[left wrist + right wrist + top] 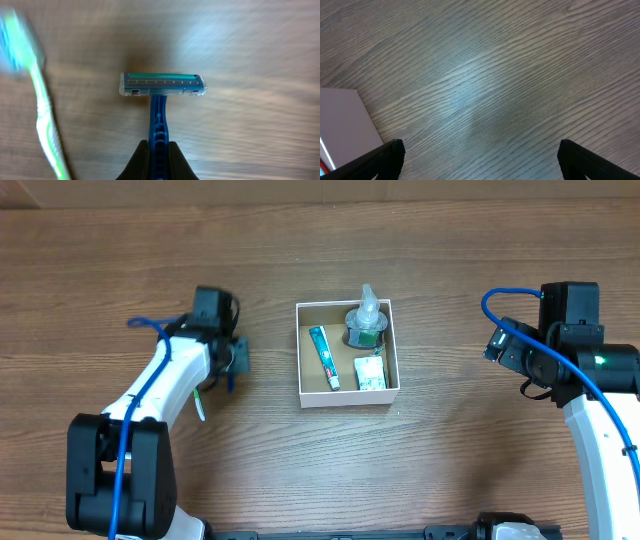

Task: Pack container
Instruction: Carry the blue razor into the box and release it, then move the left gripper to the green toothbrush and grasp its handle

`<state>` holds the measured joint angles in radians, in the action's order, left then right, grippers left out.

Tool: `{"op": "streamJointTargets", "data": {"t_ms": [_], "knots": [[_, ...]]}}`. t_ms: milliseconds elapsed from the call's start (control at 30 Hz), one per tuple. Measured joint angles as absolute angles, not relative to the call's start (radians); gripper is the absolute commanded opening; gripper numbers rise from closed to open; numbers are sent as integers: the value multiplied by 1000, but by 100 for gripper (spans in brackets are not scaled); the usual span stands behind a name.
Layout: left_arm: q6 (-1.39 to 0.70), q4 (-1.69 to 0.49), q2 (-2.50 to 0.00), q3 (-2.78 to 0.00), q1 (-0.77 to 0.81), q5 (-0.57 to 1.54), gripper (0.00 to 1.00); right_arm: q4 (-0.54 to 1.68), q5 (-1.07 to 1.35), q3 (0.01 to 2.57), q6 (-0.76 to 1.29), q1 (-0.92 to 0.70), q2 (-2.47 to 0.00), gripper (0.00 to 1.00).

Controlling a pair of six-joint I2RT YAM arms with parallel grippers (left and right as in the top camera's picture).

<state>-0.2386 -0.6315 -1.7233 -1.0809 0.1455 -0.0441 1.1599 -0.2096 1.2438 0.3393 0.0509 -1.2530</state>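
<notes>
I will lift my left gripper next and move it over to the container, then let go of the razor above the container's far corner beyond the tube, because the bottom of the container is bare there.
The container, a square box with white walls and a brown inside, sits at the table's middle. In it lie a green-and-white tube, a clear bottle and a small white packet. My left gripper is left of the container, shut on the handle of a blue razor; its fingers pinch the handle, with the razor head just above the wood. My right gripper is right of the container, open and empty. A corner of the container shows in the right wrist view.
A green toothbrush lies on the table just left of my left gripper; it also shows in the left wrist view. Bare wood lies under my right gripper.
</notes>
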Motion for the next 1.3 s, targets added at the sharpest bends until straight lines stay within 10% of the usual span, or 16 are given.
{"op": "streamJointTargets", "data": {"t_ms": [533,633,700,800,1300], "knots": [[-645,-651,-1580,-1348,612,-99,10,1160,-209,1244,340,51,-1253,100],[-700,-648,-1625,-1348,616,-110,16,1159,-209,1244,340,51,-1253,100],[-721,-645,-1674,-1348,616,-110,45,1159,-210,1244,339,51,-1253,100],[-738,-645,-1701,-1348,616,-113,64,1160,-209,1244,340,51,-1253,100],[-590,-1208,-1565,-1409,284,-162,74,1160,-210,1244,339,51,-1253,100]]}}
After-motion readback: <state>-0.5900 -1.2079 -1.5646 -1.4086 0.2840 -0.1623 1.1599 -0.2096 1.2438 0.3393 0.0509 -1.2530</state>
